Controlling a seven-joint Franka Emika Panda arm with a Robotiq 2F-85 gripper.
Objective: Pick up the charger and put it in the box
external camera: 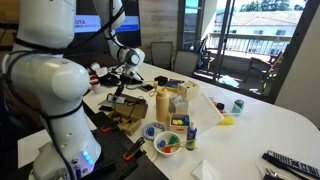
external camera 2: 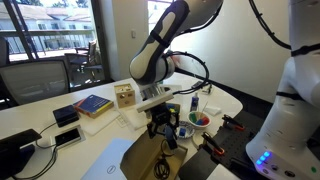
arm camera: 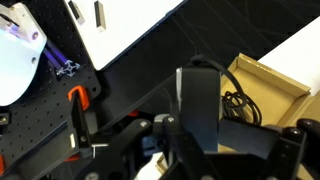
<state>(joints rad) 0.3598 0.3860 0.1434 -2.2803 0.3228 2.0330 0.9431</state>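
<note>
My gripper moves down and right in the wrist view to the open box [arm camera: 264,94] next and releases the charger [arm camera: 200,95] inside, since the box lies below.
The charger [arm camera: 200,95] is a black block standing upright between my fingers. My gripper [arm camera: 205,132] is shut on it. Its thin black cord [arm camera: 240,105] loops down over the open tan cardboard box [arm camera: 272,82], which lies just to the right in the wrist view. In an exterior view the gripper [external camera 2: 163,126] hangs over the box [external camera 2: 135,160] near the table's front edge. In an exterior view the gripper [external camera: 121,88] is in plain sight to the right of the white arm's base, above the box [external camera: 127,113].
A bowl of coloured bits [external camera 2: 200,119] sits beside the box. A blue book [external camera 2: 92,104], a wooden block [external camera 2: 124,96] and black devices [external camera 2: 65,115] lie further back. A black perforated board [arm camera: 40,125] with an orange clamp [arm camera: 75,100] lies left of the box.
</note>
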